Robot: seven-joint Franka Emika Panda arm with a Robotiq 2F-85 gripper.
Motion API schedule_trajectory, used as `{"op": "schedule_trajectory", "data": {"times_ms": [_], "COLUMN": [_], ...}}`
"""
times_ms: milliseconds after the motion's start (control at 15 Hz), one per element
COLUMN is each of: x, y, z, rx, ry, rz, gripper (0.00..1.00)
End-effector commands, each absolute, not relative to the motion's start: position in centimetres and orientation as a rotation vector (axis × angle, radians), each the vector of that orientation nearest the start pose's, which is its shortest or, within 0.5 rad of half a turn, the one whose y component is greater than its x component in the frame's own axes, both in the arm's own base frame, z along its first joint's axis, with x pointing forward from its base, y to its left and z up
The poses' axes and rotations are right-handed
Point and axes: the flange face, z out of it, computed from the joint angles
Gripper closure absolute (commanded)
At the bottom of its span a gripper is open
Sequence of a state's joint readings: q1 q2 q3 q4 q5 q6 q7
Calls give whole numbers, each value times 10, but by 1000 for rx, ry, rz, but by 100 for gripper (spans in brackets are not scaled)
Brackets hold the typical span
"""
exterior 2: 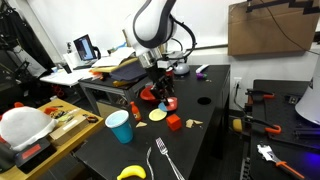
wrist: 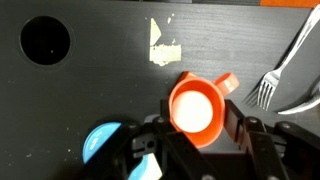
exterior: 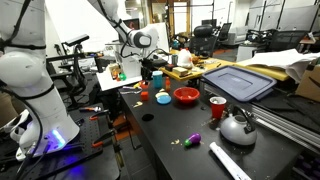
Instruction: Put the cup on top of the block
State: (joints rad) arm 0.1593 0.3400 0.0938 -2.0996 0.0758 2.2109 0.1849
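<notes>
The small orange-red cup (exterior 2: 170, 103) in my gripper still hangs above the block. It comes down next until it rests on the red block's top, and my gripper releases it.
My gripper (wrist: 196, 122) is shut on the small orange-red cup (wrist: 192, 104), whose pale inside faces the wrist camera. I hold it upright above the black table. In an exterior view the gripper (exterior 2: 164, 96) hangs with the cup (exterior 2: 170, 103) a little above the small red block (exterior 2: 173, 122), which sits on the table just in front. In the wrist view a red corner of the block (wrist: 228, 83) shows past the cup's rim. In an exterior view the gripper (exterior: 145, 81) is low over the table's far end; the cup is hard to make out there.
A light blue cup (exterior 2: 120, 127) (wrist: 100, 142), a fork (exterior 2: 165, 160) (wrist: 270, 85), a yellow disc (exterior 2: 158, 115) and a banana (exterior 2: 130, 172) lie near. A red bowl (exterior: 186, 96), a red mug (exterior: 217, 106) and a kettle (exterior: 237, 127) stand further along. A round hole (wrist: 45, 40) is in the table.
</notes>
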Motion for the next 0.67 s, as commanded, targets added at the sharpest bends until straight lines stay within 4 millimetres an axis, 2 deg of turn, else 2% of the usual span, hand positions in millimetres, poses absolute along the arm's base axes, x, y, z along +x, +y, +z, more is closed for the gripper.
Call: {"op": "schedule_trajectory", "data": {"times_ms": [0,267,600], "x": [527,527,531], "y": [149,156,159], "z": [224,208,208], "rx": [-3101,-3108,-3142], "ry": [-13,-28,-16], "rz": [425,445,387], "gripper": [71,71,71]}}
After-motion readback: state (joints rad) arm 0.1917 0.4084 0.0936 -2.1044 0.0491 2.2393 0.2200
